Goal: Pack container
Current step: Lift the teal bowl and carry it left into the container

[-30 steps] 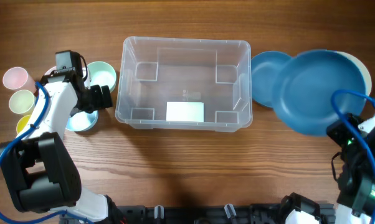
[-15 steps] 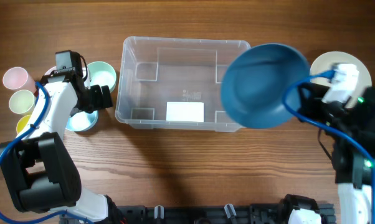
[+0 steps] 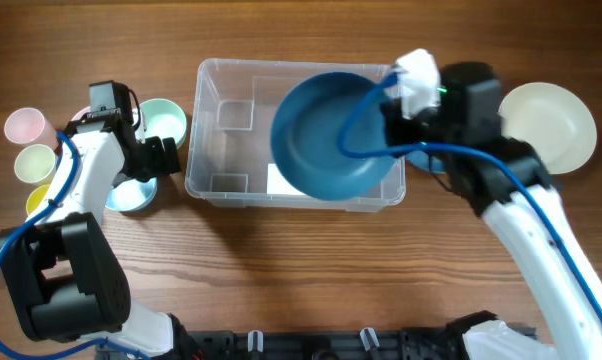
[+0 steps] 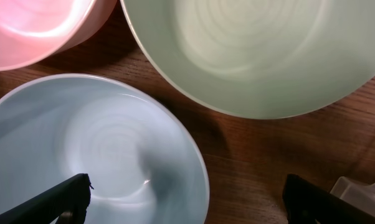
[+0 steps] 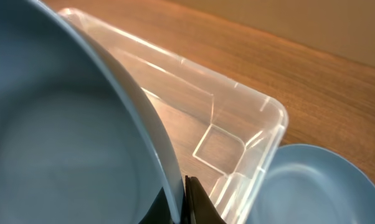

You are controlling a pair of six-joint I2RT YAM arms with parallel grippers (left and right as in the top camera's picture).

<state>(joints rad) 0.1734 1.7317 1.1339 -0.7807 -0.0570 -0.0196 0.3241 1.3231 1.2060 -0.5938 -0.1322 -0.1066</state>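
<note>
The big blue bowl hangs tilted above the container (image 3: 231,120). It goes down with my right gripper into the container's half by the blue plate next, and my gripper releases the bowl's rim.
The container (image 3: 231,120) is a large clear plastic bin at the middle of the table, with a white label on its base. My right gripper (image 3: 399,98) is shut on the rim of a big blue bowl (image 3: 326,135), held tilted over the container's right half. In the right wrist view the jaws (image 5: 180,202) pinch the bowl's rim (image 5: 63,137) above the container's corner (image 5: 237,106). My left gripper (image 3: 157,156) is open, low over a light blue bowl (image 4: 94,149). One finger (image 4: 56,202) is over the bowl and the other over the wood.
A green bowl (image 3: 165,120) and a pink bowl (image 4: 38,28) sit beside the light blue bowl. Pink (image 3: 26,125), green (image 3: 33,162) and yellow (image 3: 36,200) cups stand at the far left. A cream plate (image 3: 551,125) and a blue plate (image 5: 318,186) lie right of the container.
My right arm has swung the blue bowl left, from over the plates at the right to over the container. The left arm has not moved.
</note>
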